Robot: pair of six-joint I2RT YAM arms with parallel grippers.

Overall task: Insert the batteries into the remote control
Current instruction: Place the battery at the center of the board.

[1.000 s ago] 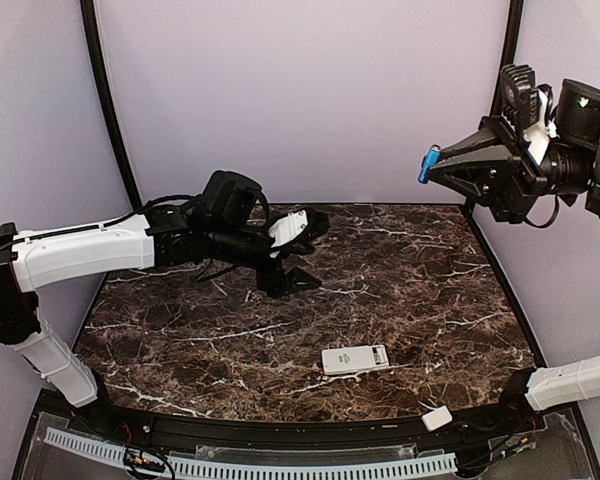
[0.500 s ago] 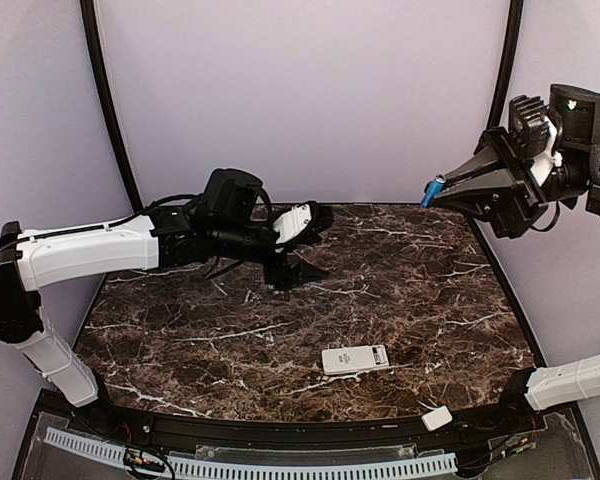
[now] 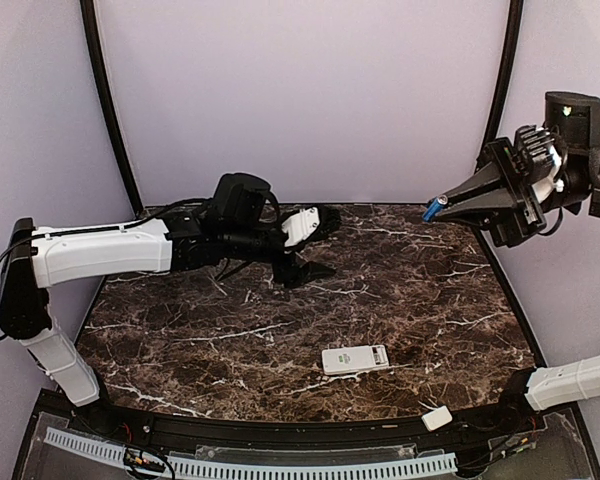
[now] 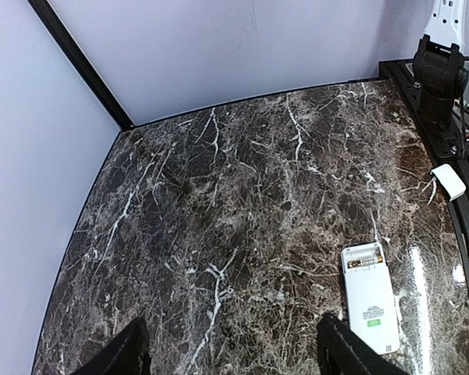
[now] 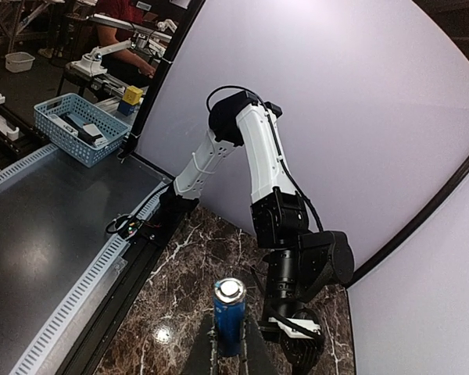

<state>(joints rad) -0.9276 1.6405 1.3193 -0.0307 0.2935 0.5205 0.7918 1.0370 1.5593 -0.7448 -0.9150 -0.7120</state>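
I should next tip my right gripper downward, lower it to the bare tabletop (image 3: pixel 413 371) beside the remote control's bay and release the blue battery (image 3: pixel 433 209), because it is held crosswise in the fingertips and will lie flat on the table once they point down.
The white remote control (image 3: pixel 355 359) lies back side up near the table's front. Its battery bay is uncovered, with one cell (image 4: pixel 365 263) lying in it. High over the table's right rear corner, my right gripper (image 3: pixel 440 207) is shut on a blue battery (image 3: pixel 433 209). In the right wrist view the battery (image 5: pixel 230 312) stands out past the fingertips of the right gripper (image 5: pixel 233 348), its metal end facing the camera. My left gripper (image 3: pixel 318 243) hovers open above the table's rear middle. In its wrist view the left gripper (image 4: pixel 234 355) holds nothing, and the remote control (image 4: pixel 369 297) lies just beyond its right finger.
A small white cover piece (image 3: pixel 437 418) rests on the black front rail at the right and also shows as the cover piece (image 4: pixel 449 181) in the left wrist view. The dark marble table (image 3: pixel 230 330) is walled by pale panels on three sides. The right arm's base (image 4: pixel 438 74) stands at the front right corner.
My right gripper has come down and slightly right with the blue battery, tilting toward the table. The left gripper has shifted right. The remote has not moved.
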